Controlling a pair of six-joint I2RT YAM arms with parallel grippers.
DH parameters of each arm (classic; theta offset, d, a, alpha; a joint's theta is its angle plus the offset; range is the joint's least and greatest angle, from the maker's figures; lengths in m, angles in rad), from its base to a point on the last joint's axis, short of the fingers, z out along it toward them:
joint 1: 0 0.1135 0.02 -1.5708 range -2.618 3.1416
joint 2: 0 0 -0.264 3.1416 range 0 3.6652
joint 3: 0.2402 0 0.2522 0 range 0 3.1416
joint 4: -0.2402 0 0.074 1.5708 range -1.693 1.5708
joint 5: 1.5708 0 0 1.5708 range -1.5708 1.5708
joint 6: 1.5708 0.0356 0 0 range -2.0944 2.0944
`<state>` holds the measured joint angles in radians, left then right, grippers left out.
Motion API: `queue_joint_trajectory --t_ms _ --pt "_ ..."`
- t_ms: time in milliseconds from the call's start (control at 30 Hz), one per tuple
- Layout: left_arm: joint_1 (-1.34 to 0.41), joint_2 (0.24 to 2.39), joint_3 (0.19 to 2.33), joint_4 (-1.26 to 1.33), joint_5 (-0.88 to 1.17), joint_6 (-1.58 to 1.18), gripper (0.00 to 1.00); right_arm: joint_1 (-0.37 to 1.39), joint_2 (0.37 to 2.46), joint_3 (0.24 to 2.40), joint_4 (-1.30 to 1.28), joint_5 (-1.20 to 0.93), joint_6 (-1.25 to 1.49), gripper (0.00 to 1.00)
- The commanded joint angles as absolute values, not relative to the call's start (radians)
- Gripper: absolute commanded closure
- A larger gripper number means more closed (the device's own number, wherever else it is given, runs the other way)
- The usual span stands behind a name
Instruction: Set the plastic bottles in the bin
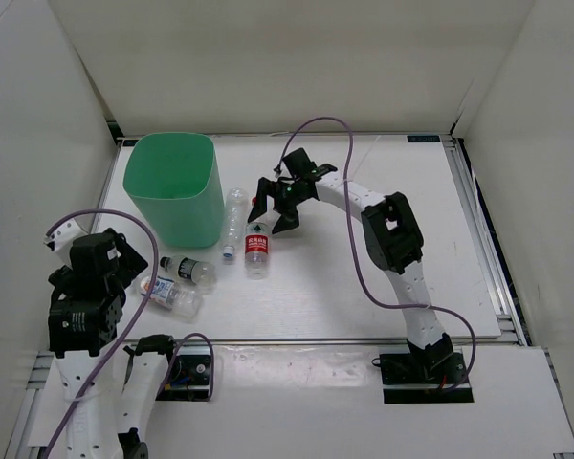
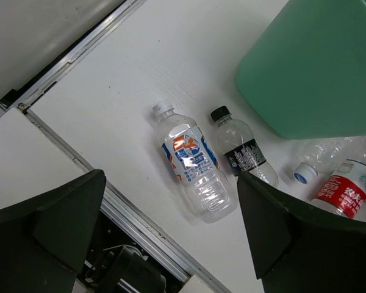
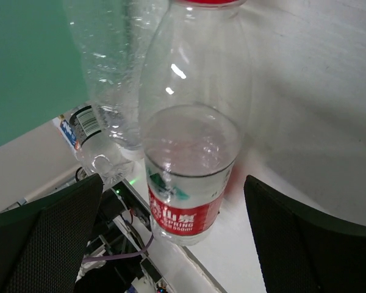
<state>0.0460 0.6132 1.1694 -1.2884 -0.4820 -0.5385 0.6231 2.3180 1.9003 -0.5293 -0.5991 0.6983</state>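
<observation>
I should lower my right gripper next and close it around the clear body (image 1: pixel 257 217) (image 3: pixel 194 122) between the red cap and the label, as both fingertips are already on either side of the bottle.
The mint-green bin (image 1: pixel 172 186) stands at the back left. Four bottles lie beside it on the white table. The unlabelled one (image 1: pixel 232 215) is next to the bin's right wall. The red-labelled one (image 1: pixel 257 244) is just right of it. The dark-capped one (image 1: pixel 187 271) and the blue-white labelled one (image 1: pixel 172 295) lie in front of the bin. My right gripper (image 1: pixel 273 206) is open above the red-labelled bottle (image 3: pixel 192 159), which lies between its fingers (image 3: pixel 305 238). My left gripper (image 1: pixel 132 273) is open and empty, high above the blue-white bottle (image 2: pixel 194 166) and the dark-capped bottle (image 2: pixel 243 151).
White walls close in the table on three sides. A metal rail (image 2: pixel 140 226) runs along the table's front edge, with a cable box (image 1: pixel 187 373) below it. The bin's wall (image 3: pixel 24 67) stands close to the left of the unlabelled bottle (image 3: pixel 113 67).
</observation>
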Motion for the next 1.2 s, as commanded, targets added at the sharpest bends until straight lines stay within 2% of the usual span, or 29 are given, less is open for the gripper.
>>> queue_joint_trajectory --t_ms 0,133,200,233,333,367,433,467,567,733,833,900,933,1033,1167 --pt "0.041 0.640 1.161 -1.250 -0.451 -0.512 0.00 0.626 2.362 1.954 -0.528 -0.660 0.680 0.00" --pt "0.041 0.650 1.152 -1.250 -0.433 -0.512 0.00 0.626 2.404 1.991 -0.528 -0.686 0.680 0.02" --pt "0.041 0.650 1.141 -1.240 -0.433 -0.512 0.00 0.626 2.416 1.991 -0.528 -0.699 0.669 0.12" --pt "0.041 0.641 1.141 -1.239 -0.433 -0.521 0.00 0.626 2.416 1.991 -0.528 -0.709 0.660 0.26" --pt "0.041 0.621 1.117 -1.229 -0.445 -0.531 0.00 0.626 2.402 1.965 -0.528 -0.709 0.650 0.32" --pt "0.041 0.621 1.105 -1.217 -0.455 -0.531 0.00 0.626 2.392 1.936 -0.528 -0.709 0.650 0.37" --pt "0.041 0.612 1.094 -1.204 -0.456 -0.531 0.00 0.626 2.336 1.893 -0.528 -0.700 0.650 0.42" --pt "0.041 0.612 1.083 -1.204 -0.456 -0.531 0.00 0.626 2.282 1.869 -0.528 -0.699 0.640 0.49" --pt "0.041 0.612 1.083 -1.204 -0.466 -0.540 0.00 0.626 2.141 1.784 -0.528 -0.661 0.640 0.55" --pt "0.041 0.603 1.083 -1.204 -0.466 -0.540 0.00 0.594 2.008 1.886 -0.537 -0.606 0.735 0.73" --pt "0.041 0.585 1.083 -1.195 -0.457 -0.540 0.00 0.584 2.042 2.157 -0.537 -0.606 0.787 0.74" --pt "0.041 0.584 1.074 -1.184 -0.446 -0.529 0.00 0.584 2.126 2.410 -0.514 -0.594 0.830 0.72" --pt "0.041 0.584 1.074 -1.184 -0.446 -0.529 0.00 0.584 2.170 2.462 -0.479 -0.594 0.850 0.71" --pt "0.003 0.623 1.098 -1.195 -0.446 -0.529 0.00 0.584 2.190 2.462 -0.255 -0.580 0.945 0.70" --pt "-0.006 0.695 1.109 -1.218 -0.410 -0.548 0.00 0.606 2.240 2.545 -0.183 -0.496 0.913 0.68"
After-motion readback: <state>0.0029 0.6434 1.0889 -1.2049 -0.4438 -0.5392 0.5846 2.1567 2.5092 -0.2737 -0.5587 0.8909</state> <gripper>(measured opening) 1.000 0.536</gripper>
